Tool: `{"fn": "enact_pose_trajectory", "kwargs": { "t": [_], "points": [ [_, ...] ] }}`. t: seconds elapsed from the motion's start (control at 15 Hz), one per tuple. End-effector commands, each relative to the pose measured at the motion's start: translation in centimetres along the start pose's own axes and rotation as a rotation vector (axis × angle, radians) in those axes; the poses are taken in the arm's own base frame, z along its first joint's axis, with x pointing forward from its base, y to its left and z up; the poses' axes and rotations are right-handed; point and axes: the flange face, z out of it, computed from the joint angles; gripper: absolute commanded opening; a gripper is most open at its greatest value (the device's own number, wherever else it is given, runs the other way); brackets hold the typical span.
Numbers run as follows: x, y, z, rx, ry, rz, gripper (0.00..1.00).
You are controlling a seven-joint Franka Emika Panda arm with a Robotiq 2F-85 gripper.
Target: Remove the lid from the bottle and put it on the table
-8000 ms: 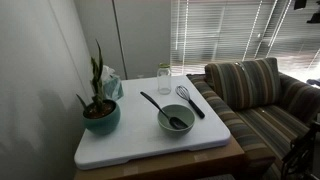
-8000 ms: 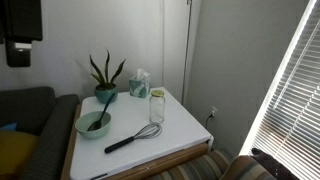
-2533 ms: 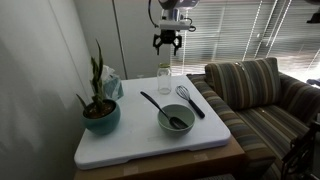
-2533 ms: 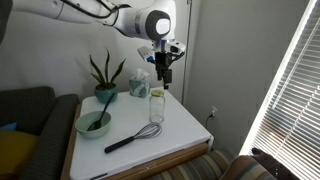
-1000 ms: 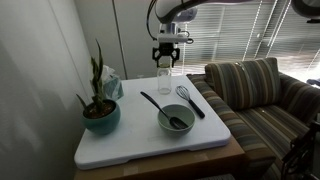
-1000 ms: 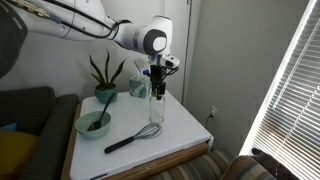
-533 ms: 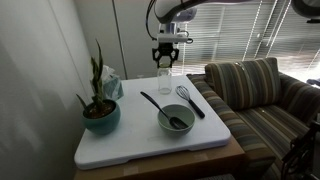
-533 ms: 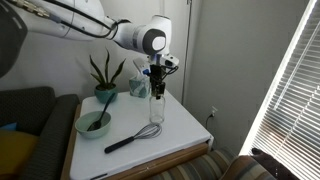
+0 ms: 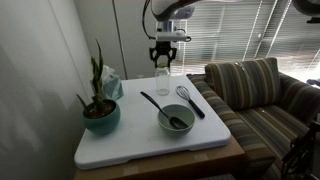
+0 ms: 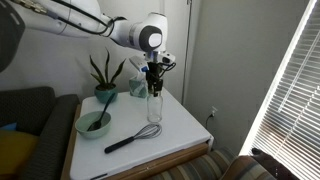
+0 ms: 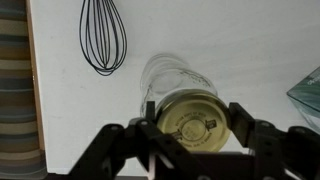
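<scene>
The tabletop between the bottle (image 9: pixel 163 84) and bowl is bare. My gripper should next carry the lid away from the bottle toward the bowl, then release it down there.
The clear bottle (image 9: pixel 163 84) (image 10: pixel 154 110) stands upright at the far edge of the white table (image 9: pixel 150 146) (image 10: pixel 175 140). My gripper (image 9: pixel 163 66) (image 10: pixel 153 88) hangs straight down over its mouth. In the wrist view the gripper (image 11: pixel 193 118) is shut on the round pale lid (image 11: pixel 188 120), one finger (image 11: pixel 147 122) pressing each side. The glass body of the bottle (image 11: pixel 168 72) shows just beyond the lid. Whether the lid still touches the bottle's mouth I cannot tell.
A black whisk (image 9: pixel 189 100) (image 10: pixel 135 138) (image 11: pixel 103 40) lies beside the bottle. A grey-green bowl (image 9: pixel 176 119) (image 10: pixel 94 124) with a black spoon sits nearer the front. A potted plant (image 9: pixel 100 106) (image 10: pixel 105 82) and a pale packet (image 9: pixel 110 82) stand behind. A striped sofa (image 9: pixel 262 100) borders the table.
The jaws have closed onto the lid within the last second. Since then the gripper has risen slightly above the bottle. The bottle stays in place.
</scene>
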Motion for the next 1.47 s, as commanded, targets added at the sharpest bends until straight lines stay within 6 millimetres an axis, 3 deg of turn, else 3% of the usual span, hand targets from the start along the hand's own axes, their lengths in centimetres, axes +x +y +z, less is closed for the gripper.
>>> {"fn": "enact_pose_trajectory", "kwargs": {
  "t": [0.0,0.27,0.53,0.8,1.2,1.4],
  "points": [
    [-0.3,-0.1,-1.7,-0.01,-0.016,-0.036,0.47],
    [-1.0,-1.3,-3.1,0.005,-0.031,-0.072,0.47],
    [-3.1,-3.5,-2.2,0.014,-0.1,-0.154,0.47],
    [-5.5,-5.3,1.9,-0.036,-0.179,-0.193,0.47],
    [-7.8,-5.7,11.3,-0.135,-0.181,-0.248,0.47],
    [-8.6,-6.3,14.6,-0.15,-0.147,-0.243,0.47]
  ]
}}
